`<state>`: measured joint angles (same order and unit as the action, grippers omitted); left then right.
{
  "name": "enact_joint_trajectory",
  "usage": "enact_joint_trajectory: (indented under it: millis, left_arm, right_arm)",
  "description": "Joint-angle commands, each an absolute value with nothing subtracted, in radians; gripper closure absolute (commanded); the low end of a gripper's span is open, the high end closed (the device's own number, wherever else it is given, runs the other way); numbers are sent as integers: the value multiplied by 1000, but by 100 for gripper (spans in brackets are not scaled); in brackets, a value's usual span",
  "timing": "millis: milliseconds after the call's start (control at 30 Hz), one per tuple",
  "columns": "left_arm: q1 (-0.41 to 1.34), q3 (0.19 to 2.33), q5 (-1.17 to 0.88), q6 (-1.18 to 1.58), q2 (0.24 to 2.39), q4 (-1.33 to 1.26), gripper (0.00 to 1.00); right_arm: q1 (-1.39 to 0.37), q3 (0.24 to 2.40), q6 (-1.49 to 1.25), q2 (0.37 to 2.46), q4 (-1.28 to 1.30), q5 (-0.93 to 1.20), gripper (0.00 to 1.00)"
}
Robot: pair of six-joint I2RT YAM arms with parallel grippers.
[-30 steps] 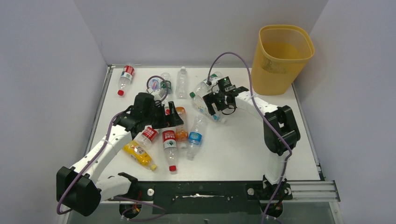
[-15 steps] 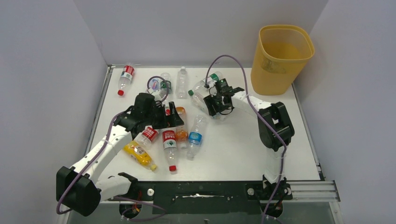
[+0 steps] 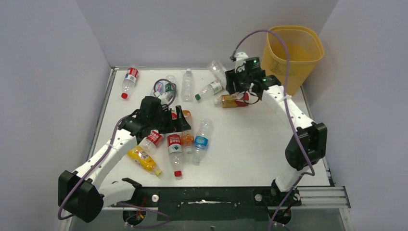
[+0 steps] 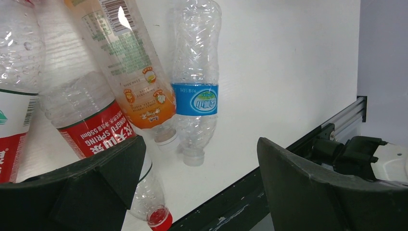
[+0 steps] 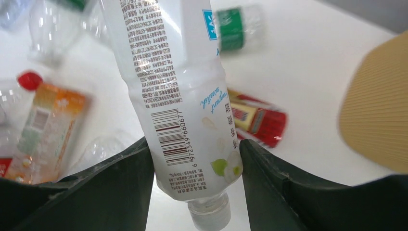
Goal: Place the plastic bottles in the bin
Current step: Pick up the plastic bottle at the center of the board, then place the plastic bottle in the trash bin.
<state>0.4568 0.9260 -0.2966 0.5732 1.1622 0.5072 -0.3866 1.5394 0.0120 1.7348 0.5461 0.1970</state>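
Note:
The clear bottle is still hanging beside the side of the yellow bin. I will lift my right gripper and carry the bottle outward over the bin's opening to open there.
My right gripper is shut on a clear bottle with a white printed label, cap end toward the wrist, and holds it above the table just left of the yellow bin. In the top view this bottle sticks out up and to the left of the jaws. My left gripper hangs open over a cluster of bottles: a blue-label clear one, an orange one and a red-label one. Nothing is between its fingers.
More bottles lie on the white table: a red-label one at the back left, a clear one, a green-label one, an orange one with a red label under the right gripper, and a yellow one. Grey walls stand on three sides.
The right gripper closed on the white-label bottle, lifted it off the table and carried it back and right toward the bin. The left arm has not moved.

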Motion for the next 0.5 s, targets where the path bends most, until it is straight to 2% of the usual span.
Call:
enact_joint_trajectory:
  millis: [0,300,467]
  left_arm:
    - [477,929,-311,583,1171,435,12]
    - [509,930,-306,590,1193,421,12]
    - [528,924,-303,597,1196,418,12]
  right_arm:
    - [-278,1680,-50,1617,523,174,62]
    - [-106,1870,-150,1582,441,46,62]
    - [33,1899,-251,1592,369,115,63]
